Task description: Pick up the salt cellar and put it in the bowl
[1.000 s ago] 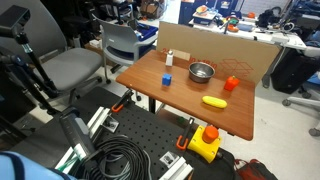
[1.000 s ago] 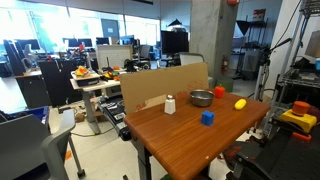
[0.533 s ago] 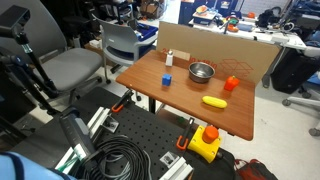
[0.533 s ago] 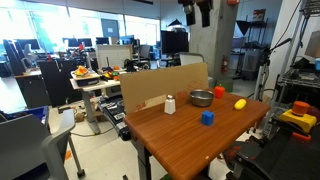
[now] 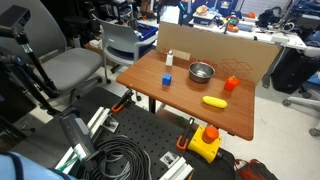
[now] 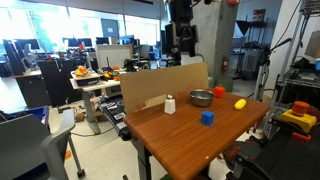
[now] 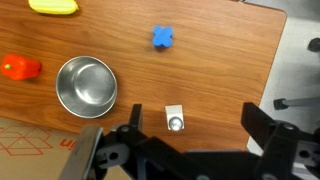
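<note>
The salt cellar stands far below my gripper's spread fingers, so my gripper should next move down, open, past the upper edge of the cardboard side and around the salt cellar's metal top (image 5: 170, 53) (image 7: 176, 123).
The salt cellar (image 7: 175, 118), a small white shaker with a metal top, stands on the wooden table; it shows in both exterior views (image 5: 169, 58) (image 6: 170, 104). The shiny steel bowl (image 7: 86, 86) sits empty beside it (image 5: 201, 72) (image 6: 201, 98). My gripper (image 7: 195, 125) is open and empty, high above the table. In the wrist view the shaker lies between the two fingers, nearer one of them. In an exterior view the gripper (image 6: 180, 52) hangs well above the cardboard wall.
A blue cross-shaped block (image 7: 164, 37) (image 5: 167, 79), an orange bell pepper (image 7: 20, 68) (image 5: 231, 84) and a yellow fruit (image 7: 53, 6) (image 5: 214, 101) lie on the table (image 5: 180, 105). A cardboard wall (image 5: 255, 55) (image 6: 150, 88) lines one edge. Chairs stand beyond.
The arm has come down from the top of the exterior view and moved sideways to hang over the table. The objects have not moved.
</note>
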You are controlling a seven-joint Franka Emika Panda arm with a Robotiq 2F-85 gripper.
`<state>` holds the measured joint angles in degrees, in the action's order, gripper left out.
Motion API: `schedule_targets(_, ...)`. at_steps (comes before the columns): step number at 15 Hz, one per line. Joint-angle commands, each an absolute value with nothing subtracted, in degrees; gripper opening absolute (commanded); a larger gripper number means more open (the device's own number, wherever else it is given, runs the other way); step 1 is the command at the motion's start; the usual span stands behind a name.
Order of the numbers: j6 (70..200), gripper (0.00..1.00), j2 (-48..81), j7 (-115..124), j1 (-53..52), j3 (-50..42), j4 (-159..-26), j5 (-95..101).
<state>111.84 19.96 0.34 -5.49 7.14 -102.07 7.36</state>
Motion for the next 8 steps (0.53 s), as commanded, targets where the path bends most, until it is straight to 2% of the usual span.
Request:
schedule_targets(1, 111.5, 1.0, 26.3, 1.3, -6.8, 5.4, -96.0, 8.7)
schedule_targets(8, 111.9, 1.0, 35.5, 3.9, -9.4, 3.6, -89.5, 10.4)
